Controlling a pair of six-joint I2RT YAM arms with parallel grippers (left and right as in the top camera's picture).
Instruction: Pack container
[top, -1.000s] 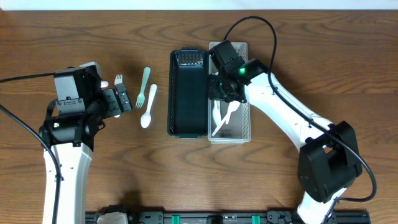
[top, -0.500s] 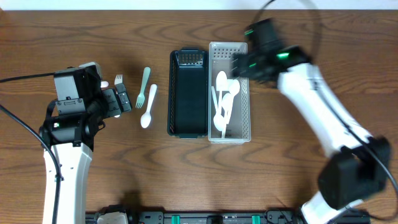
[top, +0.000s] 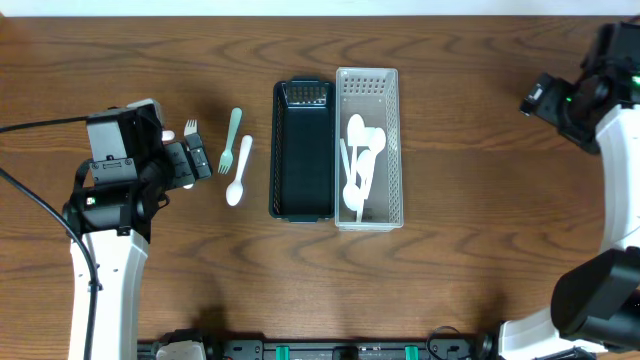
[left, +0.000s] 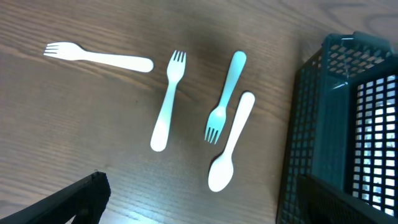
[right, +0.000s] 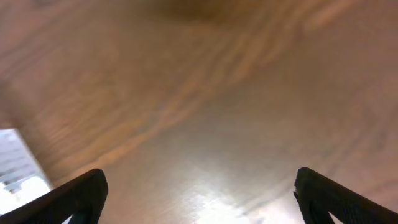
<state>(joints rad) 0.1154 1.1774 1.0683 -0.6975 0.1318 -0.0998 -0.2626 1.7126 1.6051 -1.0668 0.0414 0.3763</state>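
Observation:
The left gripper lowers its open fingers astride the pale fork's handle (left: 166, 104) near the fork's middle next, since the handle lies below with bare wood on both sides.
Two baskets stand side by side at the table's middle. The dark basket (top: 303, 165) has nothing in it, and the white basket (top: 369, 88) holds several white spoons (top: 359, 165). Left of them lie a green fork (top: 232, 138) and a white spoon (top: 239, 172). My left gripper (top: 196, 160) hovers open beside them, partly over a white fork (top: 190, 128). In the left wrist view the left gripper (left: 199, 202) is above a white fork (left: 99, 57), a pale fork (left: 166, 102), the green fork (left: 225, 99) and the white spoon (left: 231, 143). My right gripper (top: 540, 97) is open and holds nothing at the far right.
In the left wrist view the dark basket (left: 336, 124) fills the right side. The right wrist view is blurred: bare wood under the right gripper (right: 202, 193) and a corner of the white basket (right: 18, 162) at the left edge.
My right arm has swung away from the white basket to the far right, and its jaws have opened, leaving a spoon in the basket. The left arm has not moved.

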